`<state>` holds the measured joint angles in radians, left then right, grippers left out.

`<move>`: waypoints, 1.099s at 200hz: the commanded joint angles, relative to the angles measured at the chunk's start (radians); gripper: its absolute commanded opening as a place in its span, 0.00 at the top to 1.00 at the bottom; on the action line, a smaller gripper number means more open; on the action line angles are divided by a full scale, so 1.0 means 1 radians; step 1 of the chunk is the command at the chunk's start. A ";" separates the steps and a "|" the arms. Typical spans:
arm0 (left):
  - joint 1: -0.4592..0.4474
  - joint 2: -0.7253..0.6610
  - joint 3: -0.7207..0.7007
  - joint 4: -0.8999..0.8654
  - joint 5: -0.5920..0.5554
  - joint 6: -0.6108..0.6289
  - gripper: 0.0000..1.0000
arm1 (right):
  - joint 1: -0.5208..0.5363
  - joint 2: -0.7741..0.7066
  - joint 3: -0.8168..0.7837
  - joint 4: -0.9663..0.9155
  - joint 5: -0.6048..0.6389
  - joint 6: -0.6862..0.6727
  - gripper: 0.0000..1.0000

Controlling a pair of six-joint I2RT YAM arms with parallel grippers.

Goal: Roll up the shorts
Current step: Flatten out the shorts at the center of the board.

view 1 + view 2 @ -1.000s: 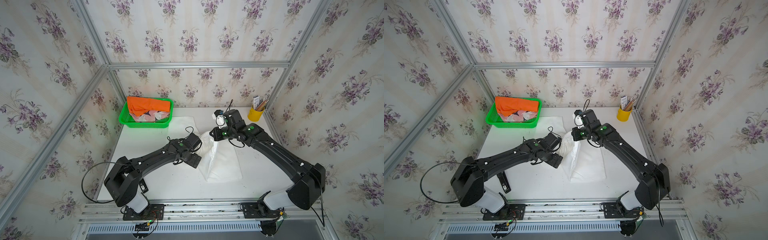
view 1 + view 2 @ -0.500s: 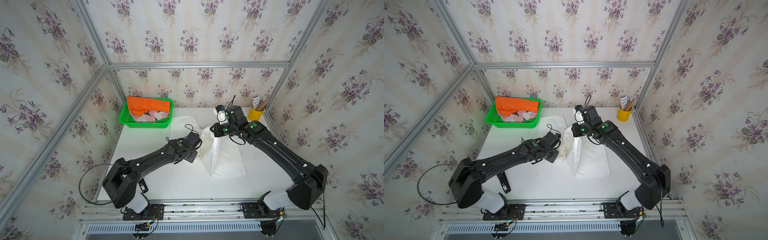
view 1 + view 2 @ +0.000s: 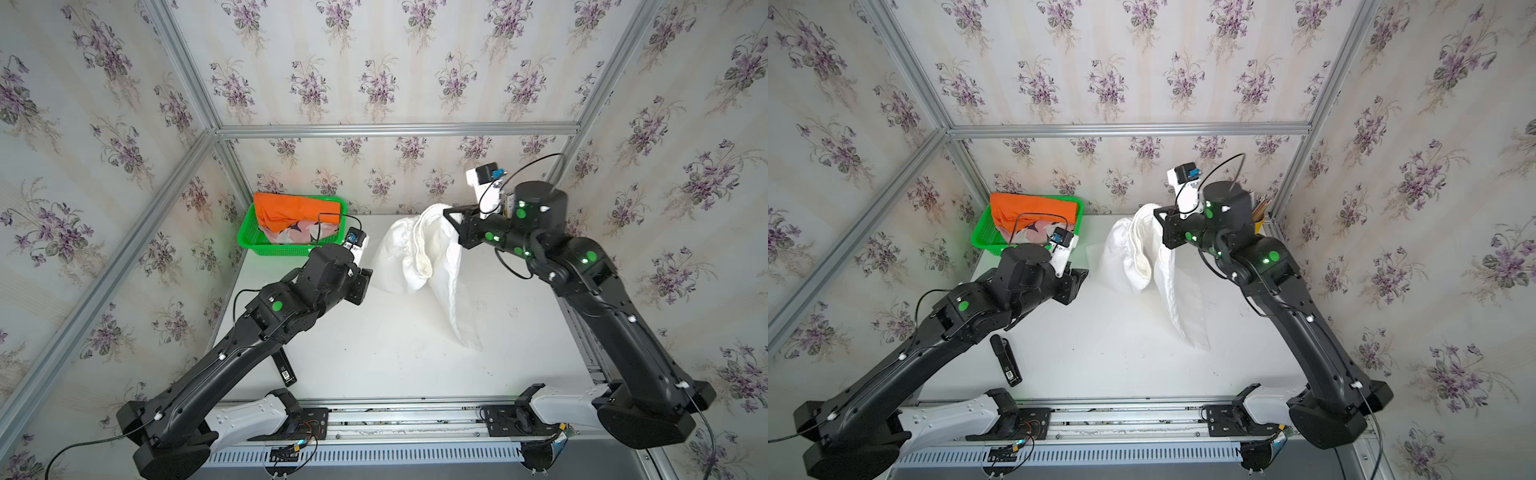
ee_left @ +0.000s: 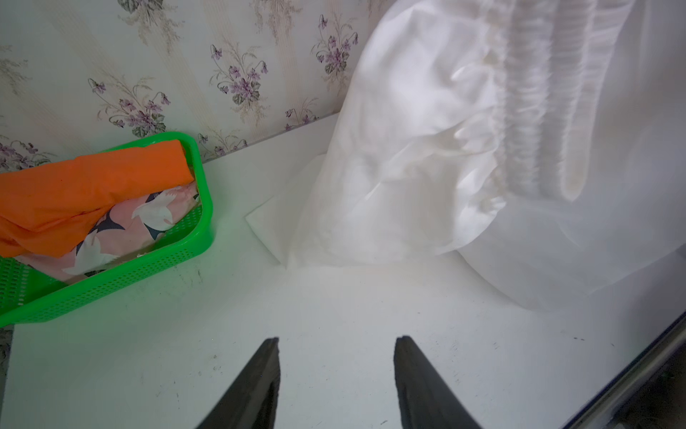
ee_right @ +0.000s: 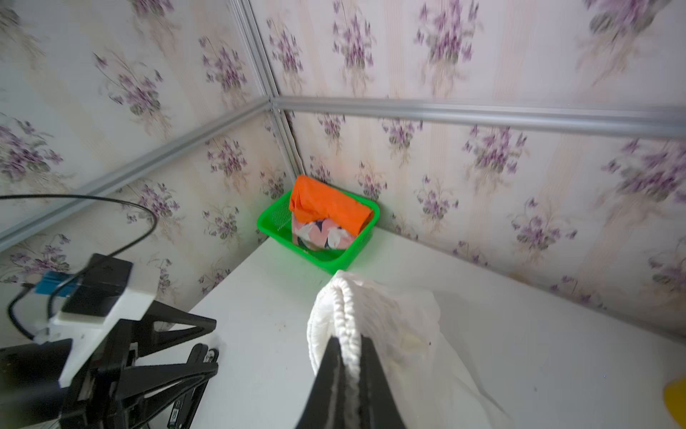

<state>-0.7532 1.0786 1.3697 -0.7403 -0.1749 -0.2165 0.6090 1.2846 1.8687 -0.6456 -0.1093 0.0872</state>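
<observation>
The white shorts (image 5: 389,315) hang bunched, so my right gripper rises next, then swings down toward the bare tabletop by the green basket (image 5: 274,316) and releases the waistband.
My right gripper (image 5: 349,338) is shut on the gathered waistband of the white shorts (image 5: 389,315) and holds them up off the table. In both top views the white shorts (image 3: 428,257) (image 3: 1142,257) hang from the right gripper (image 3: 451,216) (image 3: 1158,214), their lower end trailing on the table. My left gripper (image 4: 336,340) is open and holds nothing. It hovers over bare table just left of the white shorts (image 4: 427,148). The orange shorts (image 3: 291,212) lie on the pink printed shorts (image 3: 299,235) in the basket.
The green basket (image 3: 257,247) stands in the back left corner, close to the left gripper (image 3: 365,282). A small black device (image 3: 1007,365) lies on the table beside the left arm. A yellow pencil cup (image 3: 1260,216) stands at the back right, behind the right arm.
The right gripper has lifted the white shorts higher and toward the back wall. The left gripper has drawn back from the cloth to the left.
</observation>
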 commanded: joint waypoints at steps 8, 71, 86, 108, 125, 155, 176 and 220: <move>0.001 -0.027 0.061 0.066 0.060 0.021 0.46 | 0.000 -0.034 0.127 0.173 0.055 -0.141 1.00; 0.001 -0.031 0.112 -0.015 -0.235 -0.071 0.33 | 0.001 0.285 0.424 0.257 -0.058 -0.092 1.00; 0.002 -0.041 0.092 -0.083 -0.346 -0.143 0.32 | 0.026 0.366 0.408 0.269 -0.123 -0.033 1.00; 0.018 -0.096 0.012 -0.164 -0.442 -0.256 0.29 | 0.118 0.498 0.321 0.305 -0.209 0.017 1.00; 0.057 -0.159 -0.080 -0.177 -0.447 -0.320 0.26 | 0.166 0.644 0.327 0.297 -0.278 0.085 0.93; 0.207 -0.210 -0.198 -0.193 -0.304 -0.379 0.23 | 0.181 0.832 0.452 0.116 -0.285 0.146 0.50; 0.315 -0.204 -0.270 -0.172 -0.165 -0.387 0.22 | 0.181 0.770 0.310 0.099 -0.217 0.135 0.49; 0.446 -0.010 -0.346 -0.122 0.078 -0.369 0.22 | 0.166 0.553 -0.145 0.088 -0.012 0.190 0.47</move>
<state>-0.3500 0.9718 1.0466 -0.9054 -0.2794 -0.5831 0.7876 1.9137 1.8877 -0.5201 -0.2653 0.2218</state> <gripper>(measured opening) 0.777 0.519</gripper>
